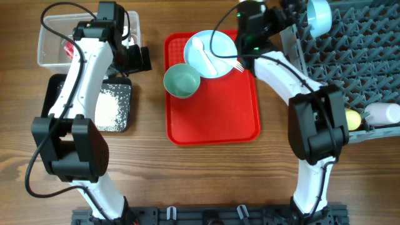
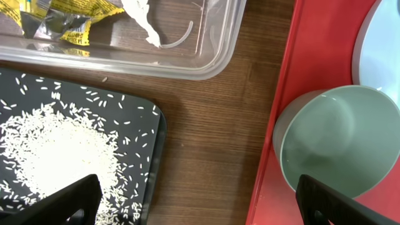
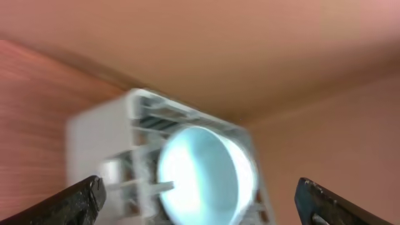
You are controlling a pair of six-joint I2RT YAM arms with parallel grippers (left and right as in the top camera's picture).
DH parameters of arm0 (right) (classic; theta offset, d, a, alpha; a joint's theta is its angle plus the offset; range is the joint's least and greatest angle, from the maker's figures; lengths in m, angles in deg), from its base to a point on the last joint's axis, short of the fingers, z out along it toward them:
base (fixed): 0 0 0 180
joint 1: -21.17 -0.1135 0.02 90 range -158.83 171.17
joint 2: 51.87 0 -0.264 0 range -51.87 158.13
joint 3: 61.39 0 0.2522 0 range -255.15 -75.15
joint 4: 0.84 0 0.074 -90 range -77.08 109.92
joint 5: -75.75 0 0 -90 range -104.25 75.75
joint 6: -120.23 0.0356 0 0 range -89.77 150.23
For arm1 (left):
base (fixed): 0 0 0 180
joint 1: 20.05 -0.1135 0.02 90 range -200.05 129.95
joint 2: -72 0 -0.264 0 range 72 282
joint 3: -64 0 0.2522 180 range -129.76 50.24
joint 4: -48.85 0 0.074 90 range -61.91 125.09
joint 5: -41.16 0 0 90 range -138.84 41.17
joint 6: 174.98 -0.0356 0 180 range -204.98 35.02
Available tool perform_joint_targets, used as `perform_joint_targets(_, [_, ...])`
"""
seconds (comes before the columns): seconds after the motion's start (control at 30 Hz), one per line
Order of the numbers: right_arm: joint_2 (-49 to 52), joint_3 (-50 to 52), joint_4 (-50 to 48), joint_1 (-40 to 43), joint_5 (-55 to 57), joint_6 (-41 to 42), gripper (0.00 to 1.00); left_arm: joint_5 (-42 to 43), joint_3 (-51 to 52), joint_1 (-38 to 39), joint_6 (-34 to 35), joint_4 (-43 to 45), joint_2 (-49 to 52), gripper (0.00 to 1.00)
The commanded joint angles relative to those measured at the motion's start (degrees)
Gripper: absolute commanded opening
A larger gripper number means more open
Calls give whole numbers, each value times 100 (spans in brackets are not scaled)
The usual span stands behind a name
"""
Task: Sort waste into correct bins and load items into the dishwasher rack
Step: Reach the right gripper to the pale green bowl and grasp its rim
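Note:
The pale green bowl still has to be loaded, so my right gripper will next swing away from the grey rack (image 1: 356, 56), back past the plate and down onto the bowl's rack-side rim.
My left gripper (image 1: 140, 59) (image 2: 200, 209) is open and empty over bare wood between the black tray (image 1: 120, 87) (image 2: 150, 125) and the red serving tray. Rice grains (image 1: 107, 107) (image 2: 56, 150) lie in the black tray. The clear tub (image 1: 47, 56) (image 2: 206, 56) holds a red wrapper (image 1: 67, 47), a yellow wrapper (image 2: 62, 19) and a white tissue (image 2: 144, 19). One pale green bowl (image 1: 182, 80) (image 2: 337, 137) sits on the red tray beside the plate (image 1: 219, 44) (image 2: 382, 44), which carries the spoon (image 1: 203, 53) and fork (image 1: 235, 64). My right gripper (image 1: 292, 14) (image 3: 203, 203) is open, just short of the second bowl (image 1: 319, 15) (image 3: 206, 175) standing in the grey rack (image 1: 356, 56).
The red serving tray (image 1: 212, 119) (image 2: 300, 62) lies mid-table. A yellow cup (image 1: 354, 119) and a white cup (image 1: 382, 114) lie at the rack's front edge. The right wrist view is blurred.

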Motion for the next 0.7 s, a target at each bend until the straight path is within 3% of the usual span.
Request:
perform_joint_targets(0.0, [92, -20, 855, -190, -920, 1545, 100, 46, 31, -37, 74, -2, 50, 100])
perform_joint_targets(0.13, [-4, -39, 1902, -369, -1755, 2614, 99, 46, 31, -37, 74, -2, 50, 100])
perform_joint_targets(0.27, [-627, -361, 3182, -400, -4277, 3827, 96, 46, 31, -37, 74, -2, 50, 100])
perform_joint_targets(0.43, [-1069, -422, 3598, -446, -6988, 5090, 80, 46, 31, -37, 74, -2, 50, 100])
perform_joint_targets(0.5, [-1049, -380, 3781, -533, -7453, 5630, 74, 44, 31, -37, 74, -2, 50, 100])
perform_joint_targets(0.67, [-1016, -365, 4234, -848, -7119, 6168, 67, 46, 31, -37, 74, -2, 50, 100])
